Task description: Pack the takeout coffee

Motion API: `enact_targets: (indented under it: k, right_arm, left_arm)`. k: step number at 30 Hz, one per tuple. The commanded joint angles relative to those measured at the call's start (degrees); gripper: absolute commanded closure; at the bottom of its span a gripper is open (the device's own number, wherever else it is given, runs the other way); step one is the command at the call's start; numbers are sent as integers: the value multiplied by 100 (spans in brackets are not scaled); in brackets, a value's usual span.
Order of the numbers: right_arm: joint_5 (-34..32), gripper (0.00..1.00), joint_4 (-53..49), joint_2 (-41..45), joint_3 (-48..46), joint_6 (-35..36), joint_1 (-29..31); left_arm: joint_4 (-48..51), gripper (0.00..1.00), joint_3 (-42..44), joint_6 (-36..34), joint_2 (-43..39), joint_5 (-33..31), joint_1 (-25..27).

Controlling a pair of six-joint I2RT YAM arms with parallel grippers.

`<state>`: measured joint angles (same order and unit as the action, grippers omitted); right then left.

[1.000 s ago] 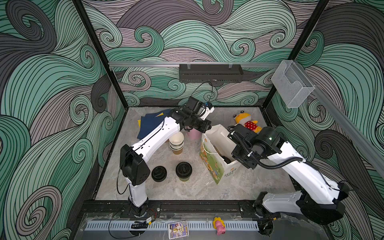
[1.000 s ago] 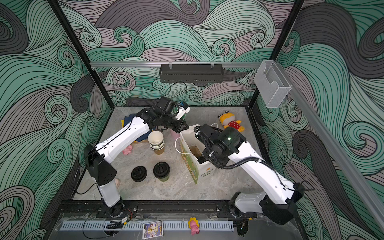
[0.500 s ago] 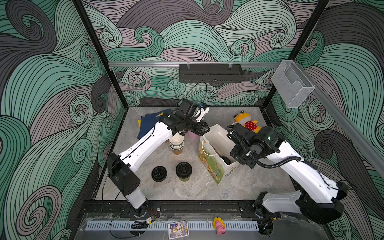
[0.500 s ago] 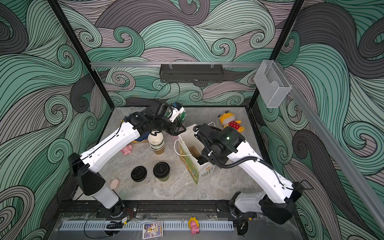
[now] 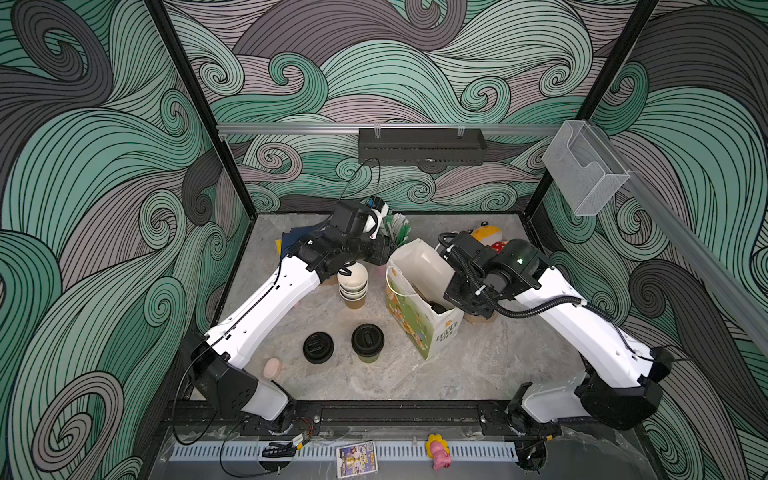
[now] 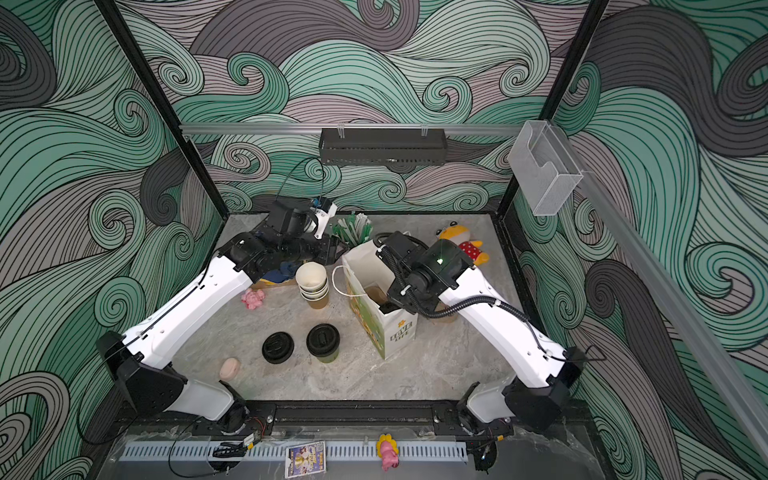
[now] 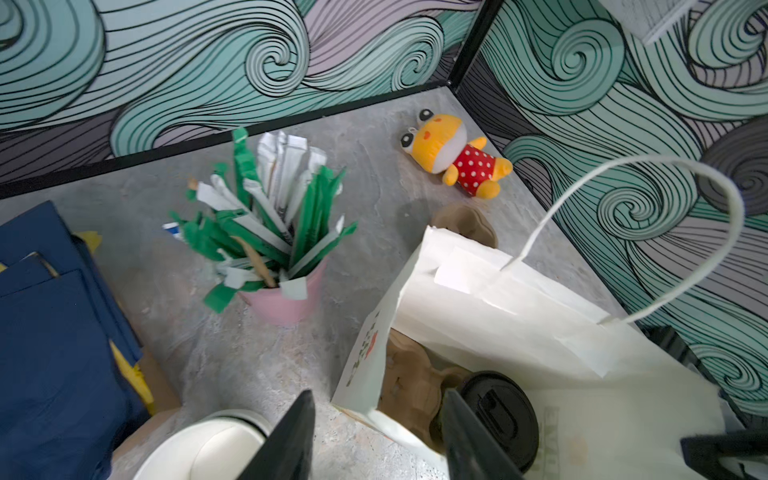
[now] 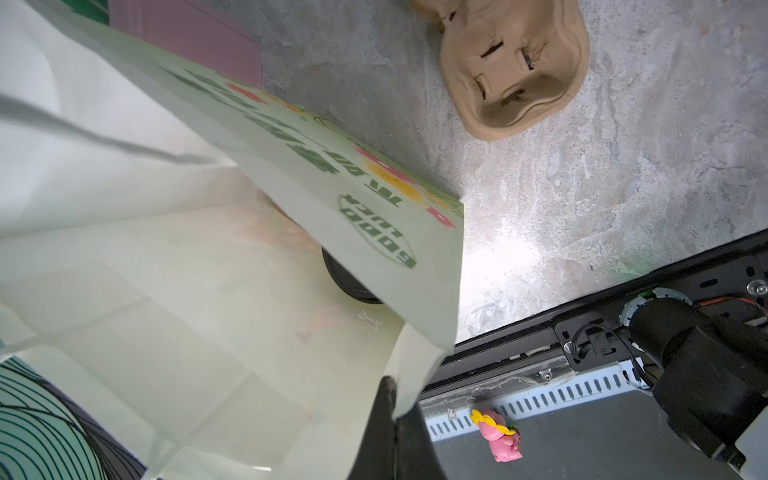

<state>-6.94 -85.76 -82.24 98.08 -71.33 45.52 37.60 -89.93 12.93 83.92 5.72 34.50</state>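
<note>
The bag [image 5: 419, 328] stands crooked on the table, so the robot's right gripper will swing outward toward the plush toy [image 5: 486, 235], turn the bag by its rim and then let it go.
One takeout coffee, an olive-green cup with a black lid [image 5: 367, 341] [image 6: 323, 343], stands on the table in front of the white printed paper bag [image 5: 419, 328] [image 6: 374, 328]. A second black-lidded cup [image 7: 500, 415] sits inside the bag in a brown pulp carrier [image 7: 411, 386]. My left gripper [image 7: 378, 440] is open and empty, hovering just left of the bag's top, beside a stack of empty paper cups [image 5: 352, 286]. My right gripper [image 8: 395, 432] is shut on the bag's rim [image 8: 415, 374], holding the bag's mouth open.
A loose black lid [image 5: 318, 347] lies left of the standing cup. A pink cup of straws [image 7: 286, 299], a plush toy [image 7: 453, 153] and another pulp carrier [image 8: 519, 70] sit behind the bag. Navy cloth [image 7: 54, 332] and a small pink toy [image 6: 253, 298] lie at back left.
My left gripper has opened and drawn back to the left, away from the bag's top. My right gripper has closed on the bag's rim.
</note>
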Motion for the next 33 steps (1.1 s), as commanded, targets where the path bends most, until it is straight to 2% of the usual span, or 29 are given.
enact_targets:
  k: [1,8,16,22,28,33]
  right_arm:
    - [96,100,46,-113,223,542,-166]
    - [398,100,117,-301,343,2059,-556]
    - [680,100,176,-587,620,3649,-1337]
    - [861,100,231,-998,931,4719,-1791]
    - [675,100,192,-1598,1460,5383,-2102]
    - [293,98,112,-1999,2001,5615,-2453]
  left_arm:
    - [-114,48,-3,173,-126,-261,-73]
    - [-163,47,112,201,-210,-384,-128]
    - [-195,46,134,295,-460,-466,-187]
    - [-99,43,151,334,-455,-226,-207]
    - [168,41,105,489,-379,-43,-206]
    - [369,39,61,706,-293,231,-207]
